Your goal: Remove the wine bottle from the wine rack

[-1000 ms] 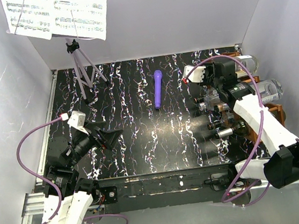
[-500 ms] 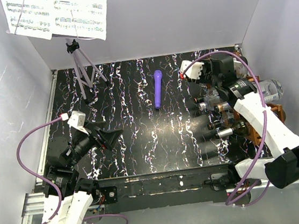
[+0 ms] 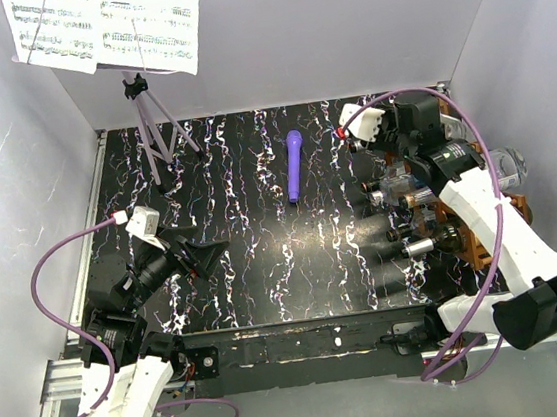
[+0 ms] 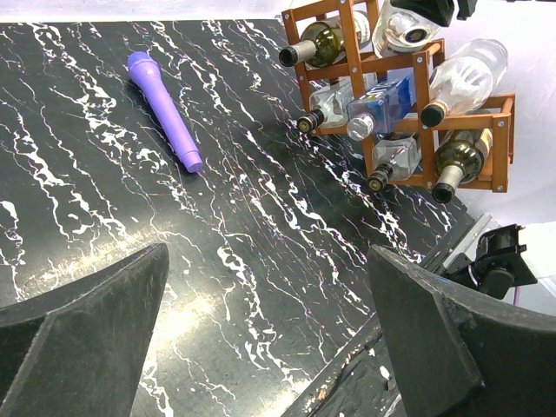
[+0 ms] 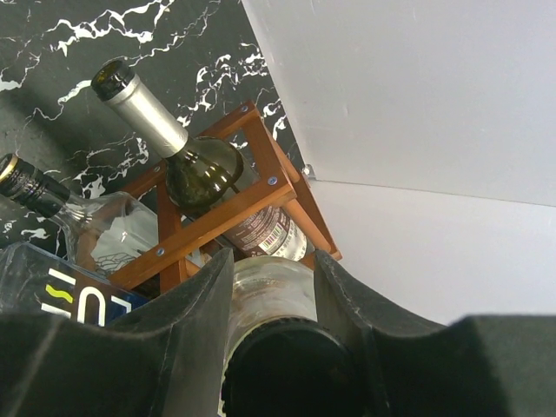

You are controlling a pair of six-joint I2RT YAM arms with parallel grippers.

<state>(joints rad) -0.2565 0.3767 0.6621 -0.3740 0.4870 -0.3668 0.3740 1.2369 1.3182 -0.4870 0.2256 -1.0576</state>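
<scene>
The bottle swings across left in the top view with my right gripper next. It then comes down and is released below on the bare tabletop off the microphone's near end.
The reddish-brown wine rack (image 3: 481,216) stands at the table's right edge with several bottles lying in its cells; it also shows in the left wrist view (image 4: 419,95) and the right wrist view (image 5: 221,217). My right gripper (image 3: 418,124) is at the rack's top far cell. In its wrist view the right gripper (image 5: 274,265) is shut on the neck of a clear wine bottle (image 5: 268,291) with a black cap, both fingers (image 5: 187,321) against the glass. My left gripper (image 3: 211,251) hangs open and empty over the near left table, as its wrist view (image 4: 268,261) shows.
A purple microphone (image 3: 295,164) lies mid-table. A grey tripod music stand (image 3: 152,132) with sheet music stands at the far left. A green bottle with a silver foil neck (image 5: 165,130) lies in the cell beyond the held one. White walls close in the right and back.
My right gripper has shifted a little toward the back and right over the rack's top. The left arm has not moved.
</scene>
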